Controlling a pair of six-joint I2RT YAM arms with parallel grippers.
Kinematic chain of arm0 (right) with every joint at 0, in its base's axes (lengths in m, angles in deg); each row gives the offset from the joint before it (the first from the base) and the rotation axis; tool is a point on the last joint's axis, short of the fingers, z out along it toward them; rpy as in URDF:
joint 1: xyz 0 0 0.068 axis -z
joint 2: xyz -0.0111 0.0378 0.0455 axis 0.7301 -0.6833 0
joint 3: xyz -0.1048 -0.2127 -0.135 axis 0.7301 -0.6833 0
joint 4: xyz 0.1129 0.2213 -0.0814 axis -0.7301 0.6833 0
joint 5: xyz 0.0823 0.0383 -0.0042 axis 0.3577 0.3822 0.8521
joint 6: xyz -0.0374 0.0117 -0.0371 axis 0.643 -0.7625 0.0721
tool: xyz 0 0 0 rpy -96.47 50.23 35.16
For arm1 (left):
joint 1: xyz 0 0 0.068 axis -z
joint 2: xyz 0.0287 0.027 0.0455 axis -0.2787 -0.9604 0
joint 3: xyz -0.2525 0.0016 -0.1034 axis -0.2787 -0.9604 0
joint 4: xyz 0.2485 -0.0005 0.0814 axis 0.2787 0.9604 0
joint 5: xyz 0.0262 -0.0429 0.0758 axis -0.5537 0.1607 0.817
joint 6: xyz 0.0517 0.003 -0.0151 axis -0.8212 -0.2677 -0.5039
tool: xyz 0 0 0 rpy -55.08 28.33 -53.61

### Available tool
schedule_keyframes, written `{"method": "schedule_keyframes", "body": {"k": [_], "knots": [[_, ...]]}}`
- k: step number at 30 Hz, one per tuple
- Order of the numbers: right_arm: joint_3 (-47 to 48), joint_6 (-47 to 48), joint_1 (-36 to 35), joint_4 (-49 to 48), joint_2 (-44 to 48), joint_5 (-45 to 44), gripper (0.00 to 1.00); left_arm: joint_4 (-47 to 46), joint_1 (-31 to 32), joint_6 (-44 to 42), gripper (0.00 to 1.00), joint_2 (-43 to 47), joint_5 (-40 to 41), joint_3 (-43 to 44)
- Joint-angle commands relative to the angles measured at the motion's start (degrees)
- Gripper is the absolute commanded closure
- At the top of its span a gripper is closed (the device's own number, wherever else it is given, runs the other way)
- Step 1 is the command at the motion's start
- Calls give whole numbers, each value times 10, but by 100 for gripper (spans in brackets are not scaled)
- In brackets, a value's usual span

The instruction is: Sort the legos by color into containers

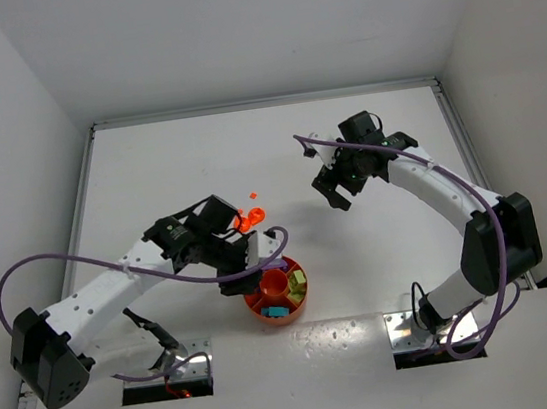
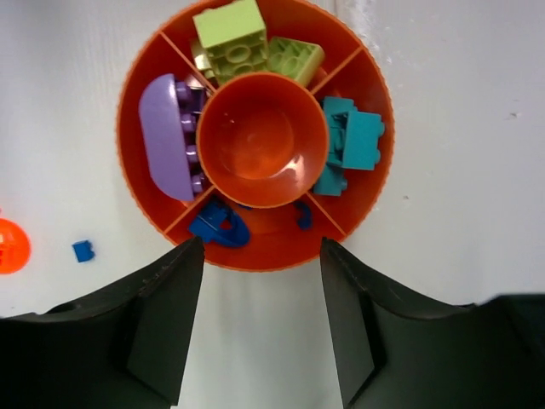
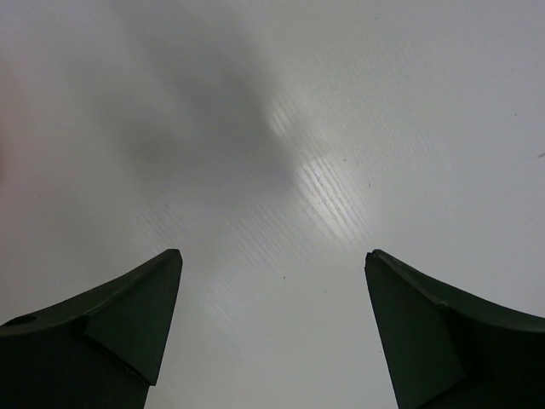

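Observation:
The tiny blue brick (image 2: 83,250) lies loose outside the blue wedge, so the robot's left gripper will move outward from the tray and down onto that brick.
The round orange-red divided tray (image 1: 258,312) sits at the near middle of the table. In the left wrist view the tray (image 2: 132,81) holds yellow-green bricks (image 2: 234,38), a purple piece (image 2: 166,136), teal bricks (image 2: 353,141) and blue pieces (image 2: 220,226), each colour in its own wedge. The centre cup (image 2: 255,141) has nothing in it. My left gripper (image 2: 262,242) is open and empty, just short of the tray's blue wedge; it also shows in the top view (image 1: 241,277). My right gripper (image 3: 272,260) is open and empty over bare table, far right of the tray (image 1: 335,194).
A tiny blue brick (image 2: 83,250) lies on the table left of the tray, beside an orange-red piece (image 2: 10,247) cut off by the frame's edge. Orange-red bricks (image 1: 248,218) lie beyond the left wrist, with a smaller one (image 1: 253,195) farther back. White walls surround the table.

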Motion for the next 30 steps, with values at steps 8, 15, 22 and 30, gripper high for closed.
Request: {"method": "schedule_keyframes", "body": {"k": [8, 15, 22, 30], "knots": [[15, 11, -2, -8, 3, 8, 12, -43, -55, 19, 56, 20, 32, 12], [3, 11, -2, -8, 3, 13, 12, -43, -154, -65, 72, -39, 74, -9], [9, 11, -2, -8, -4, 13, 12, -49, -203, -119, 73, -156, 68, 14], [20, 11, -2, -8, -15, 2, 12, -114, -203, -114, 65, -248, 63, 30]]}}
